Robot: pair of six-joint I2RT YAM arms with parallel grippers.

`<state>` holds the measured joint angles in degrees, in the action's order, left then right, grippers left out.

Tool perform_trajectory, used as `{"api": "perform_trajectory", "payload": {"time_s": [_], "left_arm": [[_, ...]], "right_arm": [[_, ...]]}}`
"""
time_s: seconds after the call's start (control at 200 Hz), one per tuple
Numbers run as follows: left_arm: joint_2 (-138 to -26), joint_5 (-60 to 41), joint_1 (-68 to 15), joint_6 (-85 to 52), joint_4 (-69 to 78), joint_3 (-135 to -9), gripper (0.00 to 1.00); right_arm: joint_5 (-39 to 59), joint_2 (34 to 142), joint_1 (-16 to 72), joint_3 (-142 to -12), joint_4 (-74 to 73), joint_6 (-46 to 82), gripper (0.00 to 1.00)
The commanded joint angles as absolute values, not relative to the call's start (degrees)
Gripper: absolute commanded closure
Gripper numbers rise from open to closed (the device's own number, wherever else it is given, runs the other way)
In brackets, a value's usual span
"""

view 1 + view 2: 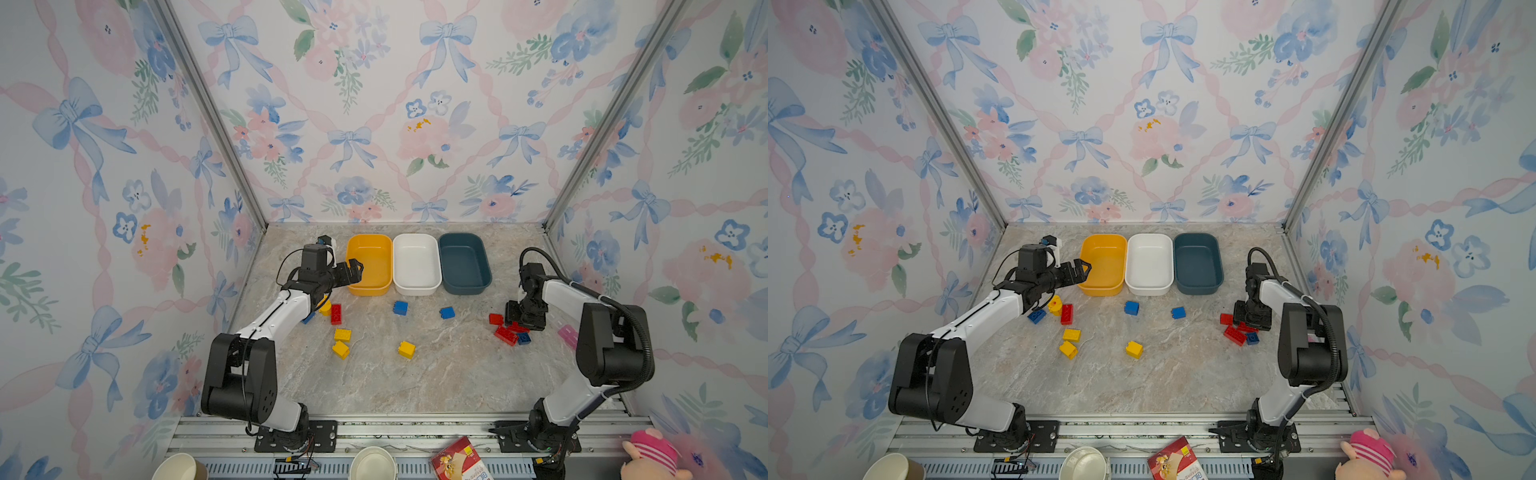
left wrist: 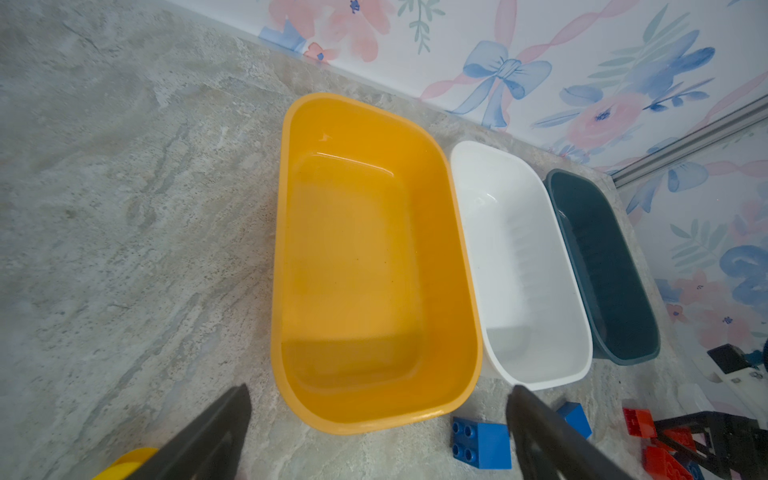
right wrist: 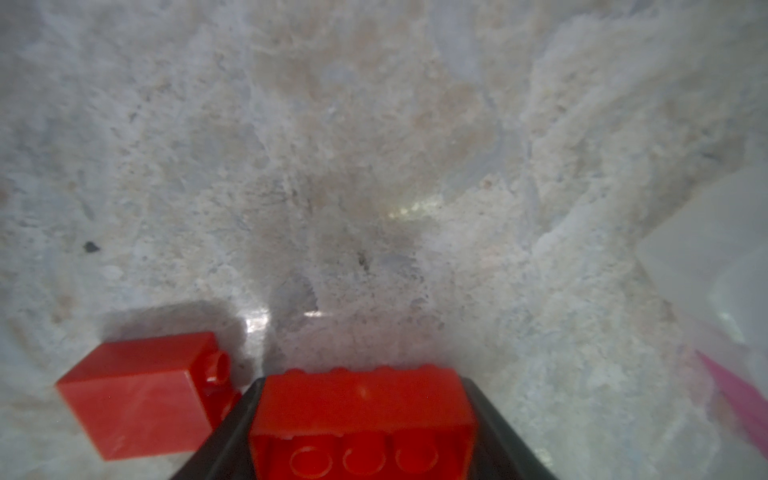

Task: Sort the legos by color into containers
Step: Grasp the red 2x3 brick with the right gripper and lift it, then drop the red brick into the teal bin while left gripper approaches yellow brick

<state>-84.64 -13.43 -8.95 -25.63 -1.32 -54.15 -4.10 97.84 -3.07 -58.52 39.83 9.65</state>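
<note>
The tub stands outward, so my right gripper should next lift and carry the oblong red brick outward over the dark teal tub's middle [image 1: 463, 265], then release it.
Three containers stand in a row at the back: a yellow-orange tub [image 1: 374, 262], a white tub [image 1: 415, 262] and a dark teal tub [image 1: 463, 262], all empty in both top views. Loose legos lie in front: blue bricks [image 1: 400, 308] [image 1: 447, 312], yellow bricks [image 1: 342, 334] [image 1: 407, 349], a red brick [image 1: 336, 313]. My left gripper [image 1: 356, 268] [image 2: 380, 388] hangs open over the yellow tub's [image 2: 357, 257] near-left rim, holding nothing. My right gripper [image 1: 519, 324] [image 3: 361, 378] is down among a red cluster [image 1: 505, 335], shut on an oblong red brick [image 3: 361, 411]. Another red brick [image 3: 137, 395] lies beside it.
A pink flat piece [image 1: 567, 334] lies by the right wall near my right arm. Two paper cups [image 1: 178, 467] [image 1: 372, 463], a red packet [image 1: 457, 459] and a pink plush [image 1: 648, 455] sit beyond the front rail. Patterned walls close in three sides.
</note>
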Motion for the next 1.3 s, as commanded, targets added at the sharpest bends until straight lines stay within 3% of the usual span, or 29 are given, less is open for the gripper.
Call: {"api": "perform_trajectory", "payload": {"time_s": [0.0, 0.34, 0.545, 0.805, 1.135, 1.295], "left_arm": [[-82.5, -14.4, -8.3, -25.8, -0.6, -53.0, 0.02], [-78.6, -14.7, -6.5, -26.8, 0.6, -48.2, 0.02], [-75.3, -14.5, -4.9, -26.8, 0.6, -45.0, 0.02], [-73.5, -14.6, -3.9, -27.3, 0.8, -41.9, 0.02], [-72.5, -13.3, -3.4, -27.8, 1.1, -40.2, 0.02], [-72.8, -10.9, -3.4, -28.1, 1.0, -39.6, 0.02]], "right_arm": [[-3.5, 96.0, -3.6, -58.8, 41.4, 9.8, 0.46], [-3.7, 87.8, 2.2, -66.0, 47.5, 11.6, 0.46], [-4.1, 88.8, 9.2, -75.1, 48.4, 13.4, 0.45], [-3.7, 103.1, 15.4, -91.3, 47.4, 12.9, 0.45], [-2.9, 124.6, 15.6, -111.6, 49.7, 11.0, 0.44], [-2.3, 129.5, 15.4, -114.3, 50.3, 11.2, 0.43]]}}
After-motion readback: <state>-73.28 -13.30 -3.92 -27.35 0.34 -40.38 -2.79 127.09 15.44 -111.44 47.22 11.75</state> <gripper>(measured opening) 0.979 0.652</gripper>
